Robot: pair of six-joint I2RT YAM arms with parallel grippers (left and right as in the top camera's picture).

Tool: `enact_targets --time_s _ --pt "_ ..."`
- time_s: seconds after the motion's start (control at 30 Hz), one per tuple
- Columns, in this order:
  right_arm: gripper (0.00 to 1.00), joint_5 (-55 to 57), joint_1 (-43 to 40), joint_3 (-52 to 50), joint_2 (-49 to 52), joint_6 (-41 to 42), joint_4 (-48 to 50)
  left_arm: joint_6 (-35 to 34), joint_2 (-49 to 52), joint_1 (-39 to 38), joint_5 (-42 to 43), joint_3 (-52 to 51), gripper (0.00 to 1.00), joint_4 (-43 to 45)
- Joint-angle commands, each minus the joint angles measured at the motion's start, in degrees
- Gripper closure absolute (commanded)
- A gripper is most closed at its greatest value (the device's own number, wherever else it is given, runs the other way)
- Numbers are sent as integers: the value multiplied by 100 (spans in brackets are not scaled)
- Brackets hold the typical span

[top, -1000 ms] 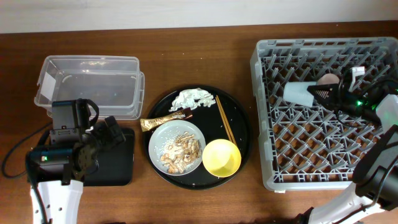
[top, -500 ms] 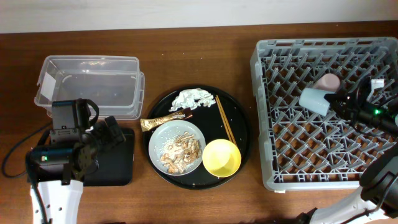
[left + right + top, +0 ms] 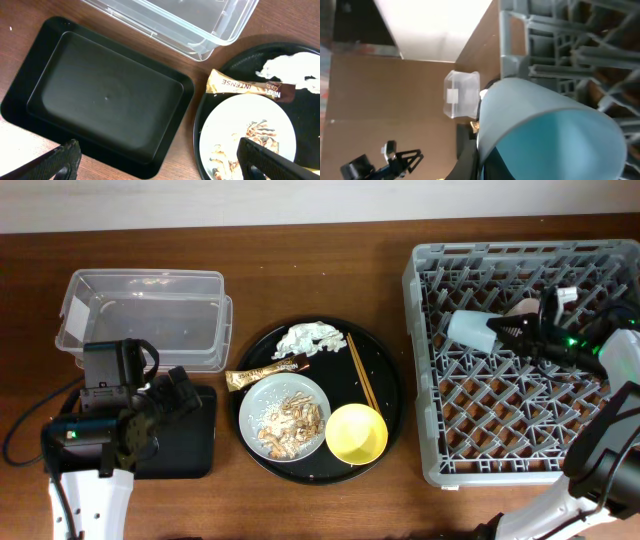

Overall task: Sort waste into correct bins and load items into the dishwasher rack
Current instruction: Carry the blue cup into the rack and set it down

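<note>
The small blue cup in my right gripper should go down and back into the rack (image 3: 425,370) next, onto the empty pegs beside the pink cup, and I should release it there.
My right gripper (image 3: 508,330) is shut on the small blue cup (image 3: 472,329) and holds it on its side above the grey dishwasher rack (image 3: 425,370); the cup fills the right wrist view (image 3: 545,130). The pink cup (image 3: 525,308) lies in the rack behind it. My left gripper (image 3: 160,162) is open and empty over the far edge of the shallow black tray (image 3: 100,95), next to the clear tub (image 3: 140,315). On the round black tray (image 3: 385,380) are the white tissue (image 3: 308,338), snack wrapper (image 3: 268,370), chopsticks (image 3: 360,370), yellow bowl (image 3: 356,432) and grey plate (image 3: 262,405) with food scraps (image 3: 293,420).
The clear tub also shows at the top of the left wrist view (image 3: 190,25). The left arm's wrist (image 3: 100,435) stands over the shallow black tray's left part. The rack's left wall stands close to the round tray's right rim.
My right gripper swung the blue cup to the right half a second ago, then back left across the rack. The left arm has not moved.
</note>
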Motion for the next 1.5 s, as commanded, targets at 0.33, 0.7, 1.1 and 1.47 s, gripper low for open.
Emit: enact_targets --time_s 0.33,0.7,1.1,1.47 --pt "96 1067 -752 -15 39 44 -302 -96 -17 13 -26 61 1 9" --pt "96 1694 -214 -15 39 66 -610 -96 -20 13 -26 61 1 9" --pt "63 2481 -623 -13 39 116 -577 -96 -20 13 -24 61 1 9" --pt "63 3915 -1259 1799 -111 734 -2315 -96 -20 13 -26 61 1 9"
